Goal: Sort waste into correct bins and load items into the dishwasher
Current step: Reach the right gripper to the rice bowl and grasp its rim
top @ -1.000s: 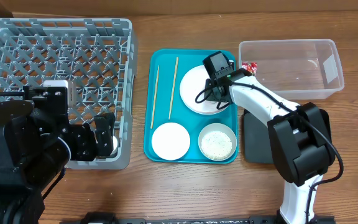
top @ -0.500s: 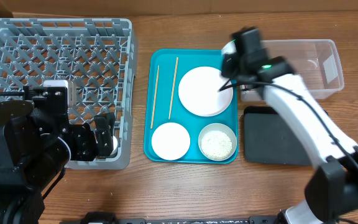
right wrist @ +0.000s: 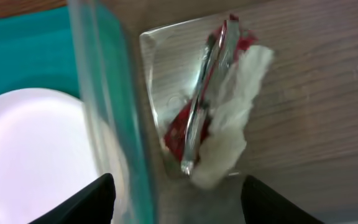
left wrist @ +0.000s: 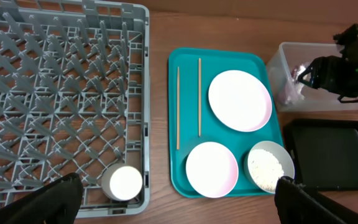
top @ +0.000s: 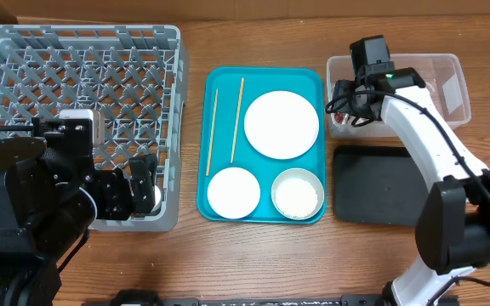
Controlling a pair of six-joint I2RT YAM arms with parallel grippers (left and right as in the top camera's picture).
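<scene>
The wrapper is in the tub, so the robot's right gripper should next move back and down onto the rice bowl's rim (top: 274, 193) beside the empty bowl.
The red snack wrapper with white tissue (right wrist: 213, 127) lies inside the clear tub (top: 436, 93), at its left end. My right gripper (right wrist: 179, 208) hovers open just above the wrapper, apart from it, and in the overhead view the right gripper (top: 347, 100) is over the tub's left end. On the teal tray (top: 219, 81) are a white plate (top: 281, 124), an empty white bowl (top: 233, 191), a bowl of rice (top: 297, 194) and two chopsticks (top: 237, 119). A tiny white cup (left wrist: 124, 182) stands in the near right corner of the grey rack (top: 75, 68). My left gripper (left wrist: 182, 208) is open and empty.
The black tray (top: 377, 187) lies in front of the clear tub, right of the teal tray. The rack fills the left side, with my left arm (top: 24, 204) over its near edge. Bare wooden table shows along the front.
My right gripper swung from over the plate to the clear tub with the white tissue and opened; the tissue now lies in the tub with the wrapper. The left arm has not moved.
</scene>
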